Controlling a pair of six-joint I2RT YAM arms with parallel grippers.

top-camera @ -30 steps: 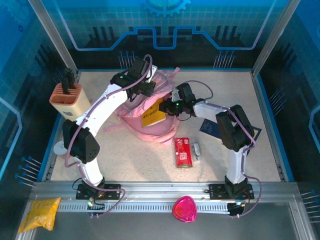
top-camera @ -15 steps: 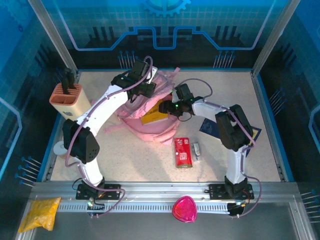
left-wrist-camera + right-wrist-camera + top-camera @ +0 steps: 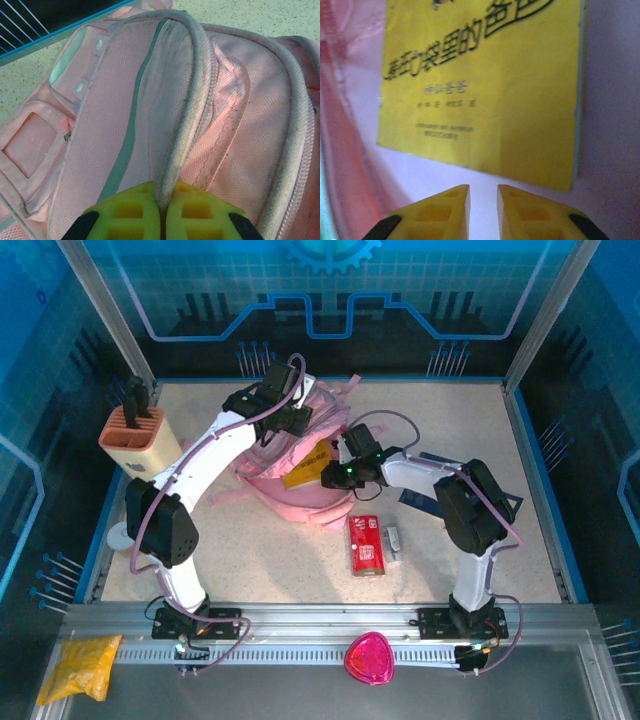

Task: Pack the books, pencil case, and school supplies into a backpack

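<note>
I will next lower the grey-edged rim with my left gripper toward the backpack's opening (image 3: 298, 496), which is below and back from that gripper, and let go. The yellow book is already inside.
The pink backpack (image 3: 290, 495) lies open at mid-table. My left gripper (image 3: 288, 408) is shut on the grey-edged rim of its opening (image 3: 190, 100) and holds that rim up. The yellow book (image 3: 306, 466) lies partly inside the opening. My right gripper (image 3: 335, 472) is just short of the book's near edge (image 3: 485, 90), its jaws a narrow gap apart with nothing between them. The navy book (image 3: 413, 498) lies flat, partly under the right arm. The red pencil case (image 3: 365, 543) and the small grey-white piece (image 3: 392, 538) lie side by side nearer the front.
A beige knife block (image 3: 135, 435) stands at the left edge. On the front rail lie a yellow plastic bag (image 3: 80, 665) and a pink-red heart-shaped thing (image 3: 370, 658). Pink straps (image 3: 340, 390) trail behind the backpack.
My right gripper let go of the yellow book and shifted left and nearer; its jaws widened, then narrowed again. The book now lies further inside the backpack. The left gripper kept its hold.
</note>
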